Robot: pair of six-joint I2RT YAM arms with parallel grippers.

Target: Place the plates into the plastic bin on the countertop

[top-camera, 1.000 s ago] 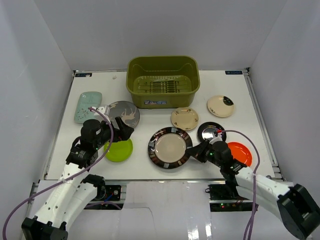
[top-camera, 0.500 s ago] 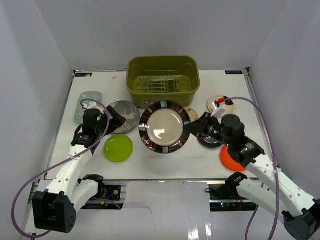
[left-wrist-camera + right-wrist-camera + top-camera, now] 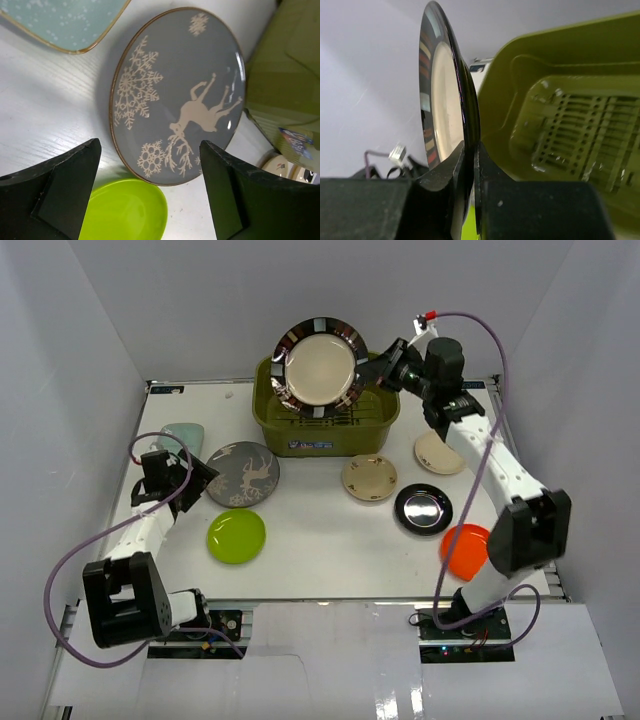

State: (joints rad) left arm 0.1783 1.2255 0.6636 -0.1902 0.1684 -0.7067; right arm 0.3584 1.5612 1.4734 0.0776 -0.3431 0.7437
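Observation:
The right gripper lowers the upright plate inside and releases the plate's rim next, since it still holds the plate above the bin's slatted base (image 3: pixel 338 420) (image 3: pixel 580 130).
My right gripper (image 3: pixel 378 370) is shut on the rim of the large brown-rimmed cream plate (image 3: pixel 319 366) and holds it on edge above the olive-green plastic bin (image 3: pixel 300 428). In the right wrist view the plate (image 3: pixel 437 95) stands upright between my fingers (image 3: pixel 451 172), with the bin's slatted base (image 3: pixel 580 130) beyond it. My left gripper (image 3: pixel 196 476) is open and empty at the left edge of the grey patterned plate (image 3: pixel 243 473), which fills the left wrist view (image 3: pixel 175 95). The lime green plate (image 3: pixel 237 536) lies just below it.
On the white countertop (image 3: pixel 330 540) lie a pale mint rectangular plate (image 3: pixel 183 435), two small cream plates (image 3: pixel 369 478) (image 3: pixel 440 453), a black plate (image 3: pixel 423 508) and an orange plate (image 3: pixel 465 548). White walls close three sides.
My right gripper has lifted the large plate from the table's middle up and back over the bin, tilting it on edge. My left gripper has drawn back left beside the grey plate.

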